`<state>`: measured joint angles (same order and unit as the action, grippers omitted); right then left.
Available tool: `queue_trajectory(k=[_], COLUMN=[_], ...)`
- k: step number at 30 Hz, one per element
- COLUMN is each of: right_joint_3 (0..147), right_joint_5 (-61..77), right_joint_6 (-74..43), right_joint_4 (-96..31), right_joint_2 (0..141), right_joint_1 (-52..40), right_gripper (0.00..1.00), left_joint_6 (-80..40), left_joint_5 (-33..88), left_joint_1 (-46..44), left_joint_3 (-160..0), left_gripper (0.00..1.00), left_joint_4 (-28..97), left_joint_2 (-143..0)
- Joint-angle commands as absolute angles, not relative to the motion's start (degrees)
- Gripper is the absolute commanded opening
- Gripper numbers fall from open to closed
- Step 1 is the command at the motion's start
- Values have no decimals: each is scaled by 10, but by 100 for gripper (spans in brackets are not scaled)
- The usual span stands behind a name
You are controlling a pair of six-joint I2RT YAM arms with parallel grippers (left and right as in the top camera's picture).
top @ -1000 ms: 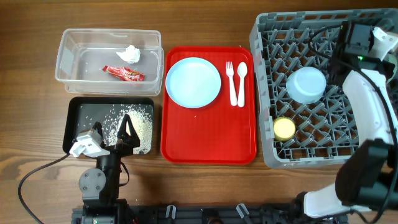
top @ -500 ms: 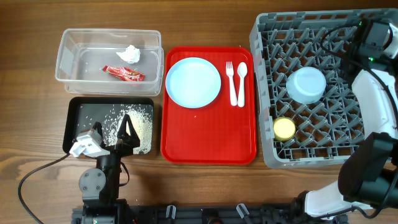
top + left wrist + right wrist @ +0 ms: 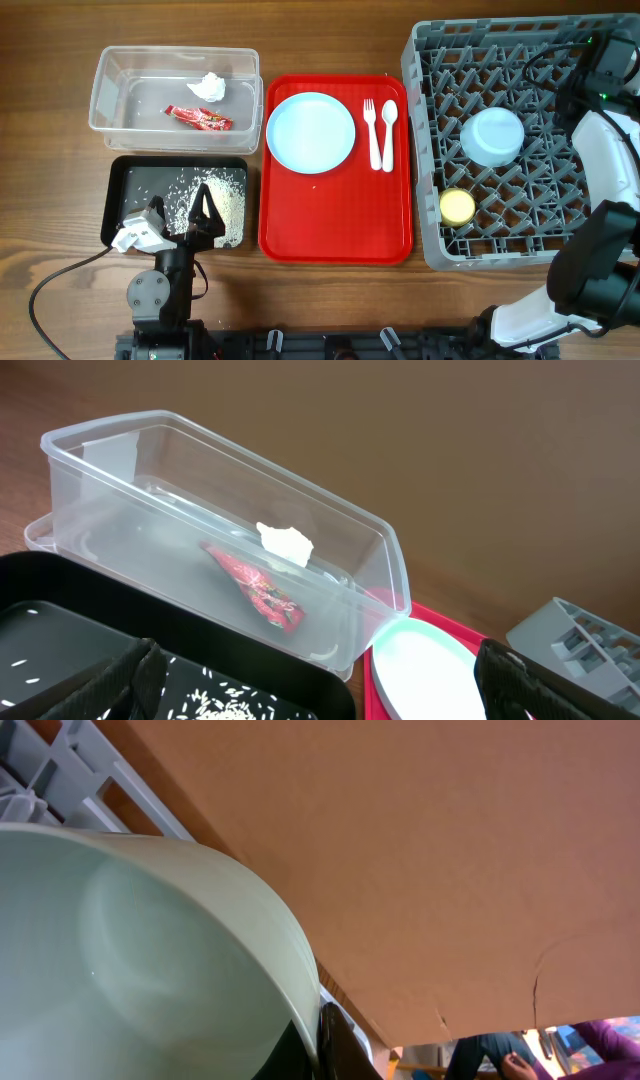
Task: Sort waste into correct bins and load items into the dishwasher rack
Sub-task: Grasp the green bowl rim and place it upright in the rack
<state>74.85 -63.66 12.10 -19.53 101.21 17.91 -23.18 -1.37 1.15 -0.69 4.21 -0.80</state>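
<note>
The pale green bowl (image 3: 130, 960) comes down a little in my right gripper next, toward the light blue bowl and onto rack slots that stand empty.
The grey dishwasher rack (image 3: 428, 150) holds an upturned light blue bowl (image 3: 492, 136) and a yellow cup (image 3: 457, 206). My right gripper (image 3: 608, 62) is at the rack's far right corner. In the right wrist view it (image 3: 318, 1042) is shut on the rim of the pale green bowl (image 3: 130, 960). The clear tub (image 3: 120, 70) holds the red wrapper (image 3: 198, 118) and white tissue (image 3: 208, 87). The black tray (image 3: 130, 180) holds rice scraps (image 3: 218, 195). My left gripper (image 3: 192, 215) is open and empty over the black tray's near edge.
A flat red serving tray (image 3: 335, 220) in the middle carries the light blue plate (image 3: 311, 132), white fork (image 3: 371, 130) and spoon (image 3: 388, 128). A brown cardboard wall (image 3: 420, 840) stands close behind the rack. Bare wood lies along the table's front.
My right gripper has moved right and a little farther back along the rack's far edge with the bowl. The left arm has not moved.
</note>
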Motion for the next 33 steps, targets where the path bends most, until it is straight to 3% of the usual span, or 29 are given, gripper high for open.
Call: queue_trajectory(k=[1, 33], right_joint_3=[753, 753], right_joint_5=[-631, -652], right_joint_6=[125, 180], right_joint_4=[-189, -173], right_joint_2=[1023, 1077], right_joint_1=[188, 187], right_gripper=[4, 4], left_joint_6=[-229, -229], left_joint_5=[-9, -9], left_joint_1=[14, 14], left_joint_3=[-3, -3], left_gripper=[100, 100], left_joint_4=[40, 40], left_joint_2=[-4, -4])
